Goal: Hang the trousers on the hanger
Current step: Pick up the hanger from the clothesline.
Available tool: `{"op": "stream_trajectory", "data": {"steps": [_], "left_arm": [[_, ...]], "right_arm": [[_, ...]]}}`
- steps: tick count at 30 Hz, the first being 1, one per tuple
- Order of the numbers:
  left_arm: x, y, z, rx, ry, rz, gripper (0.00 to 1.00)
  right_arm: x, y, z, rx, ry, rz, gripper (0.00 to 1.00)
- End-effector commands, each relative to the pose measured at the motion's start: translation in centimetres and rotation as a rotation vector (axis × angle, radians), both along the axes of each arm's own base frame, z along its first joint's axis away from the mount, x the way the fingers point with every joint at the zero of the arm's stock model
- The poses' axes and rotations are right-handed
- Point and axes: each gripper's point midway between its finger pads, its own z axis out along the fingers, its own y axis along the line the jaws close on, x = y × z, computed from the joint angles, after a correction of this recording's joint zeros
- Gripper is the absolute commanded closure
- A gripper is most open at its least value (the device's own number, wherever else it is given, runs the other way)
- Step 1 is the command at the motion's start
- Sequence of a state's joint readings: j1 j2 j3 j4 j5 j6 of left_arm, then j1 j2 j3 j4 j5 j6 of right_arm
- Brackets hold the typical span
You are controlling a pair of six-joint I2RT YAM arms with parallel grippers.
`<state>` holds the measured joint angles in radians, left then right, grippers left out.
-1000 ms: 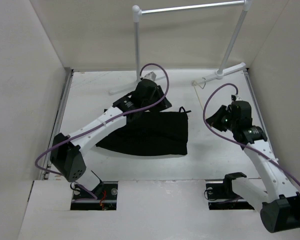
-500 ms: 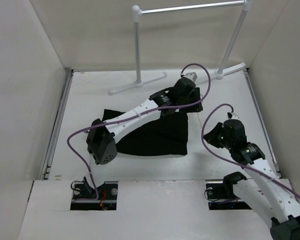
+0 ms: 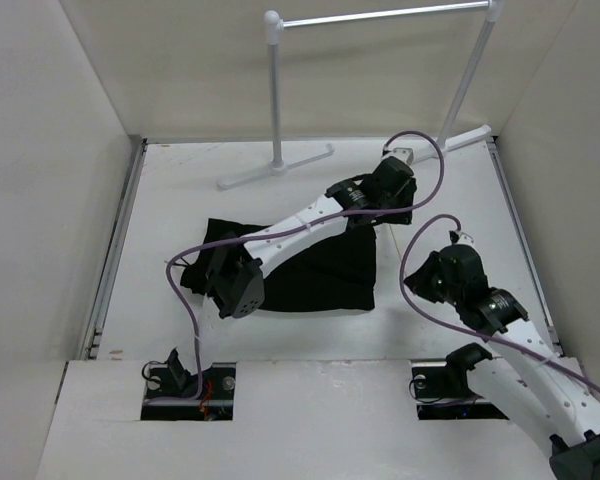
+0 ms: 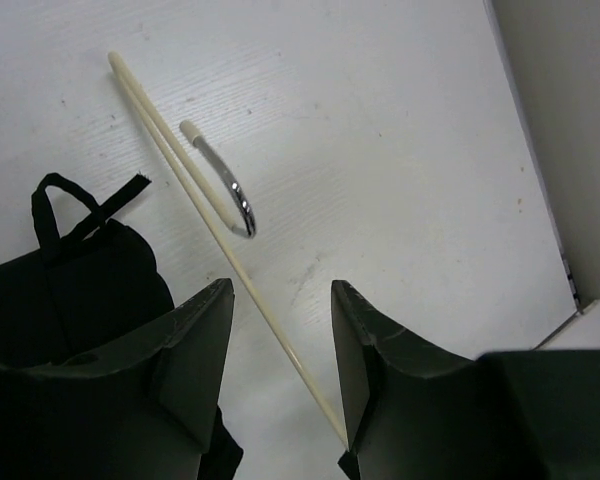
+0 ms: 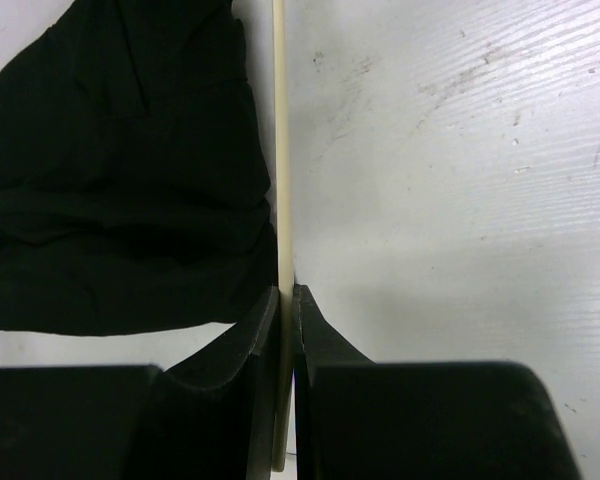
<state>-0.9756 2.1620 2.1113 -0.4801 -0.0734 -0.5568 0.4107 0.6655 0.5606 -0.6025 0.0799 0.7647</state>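
The hanger's metal neck (image 4: pixel 247 222) at the base of the hook is still below the open fingers, so the left gripper should move down onto it next and close.
The black trousers (image 3: pixel 310 265) lie folded flat mid-table; they also show in the left wrist view (image 4: pixel 75 290) and the right wrist view (image 5: pixel 120 170). The thin cream hanger (image 4: pixel 195 190) is held up over the table just right of them, with its metal hook (image 4: pixel 230 190) sticking up from the bar. My left gripper (image 4: pixel 280 350) is open above the hanger's bar, which runs between its fingers; in the top view it (image 3: pixel 388 200) reaches over the trousers. My right gripper (image 5: pixel 286 305) is shut on the hanger's bar (image 5: pixel 278 150) at the trousers' edge; in the top view it (image 3: pixel 427 283) sits at the right.
A white-and-silver rail stand (image 3: pixel 275 90) stands at the back, its feet (image 3: pixel 275 168) on the table. Cream walls close in the left, right and back. The trousers' drawstring (image 4: pixel 80 210) loops out beside the hanger.
My left arm has swung right, from the back left over the trousers to above the hanger. My right arm has drawn back toward the near edge.
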Motion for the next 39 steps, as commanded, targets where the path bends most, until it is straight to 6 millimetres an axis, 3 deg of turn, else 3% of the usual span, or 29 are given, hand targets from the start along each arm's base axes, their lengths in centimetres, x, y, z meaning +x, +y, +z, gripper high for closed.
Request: {"op": "stream_trajectory", "data": {"steps": [1,13,18,25,28,32,35,39], "left_arm": [[0.9,-0.4,1.5,0.016,-0.077,-0.002,0.58],[2.6,-0.5,-0.2,0.098,-0.162,0.045,0.64],[3.3,-0.7,-1.0,0.101,-0.17,0.061,0.67],[3.2,-1.5,-1.9,0.09,-0.161,0.05,0.69],[3.2,-1.8,-2.1,0.084,-0.16,0.053,0.77],[3.0,-1.9,-1.3,0.067,-0.168,0.058,0.96],[2.6,-1.7,-0.7,0.046,-0.161,0.08,1.0],[1.4,-1.3,0.1,-0.02,-0.145,0.114,1.0]], "right_arm": [[0.7,0.2,1.7,0.0,-0.067,-0.012,0.95],[0.1,0.1,1.4,-0.029,-0.062,-0.025,0.95],[-0.6,0.3,0.4,-0.029,-0.033,-0.032,0.96],[-1.2,0.4,-0.1,-0.028,-0.023,-0.032,0.96],[-1.2,0.4,0.0,-0.029,-0.025,-0.031,0.95],[-1.3,0.4,-0.2,-0.033,-0.016,-0.032,0.94],[-1.3,0.3,-0.1,-0.03,-0.018,-0.037,0.85],[-1.6,0.4,1.0,-0.006,-0.041,-0.026,0.55]]}}
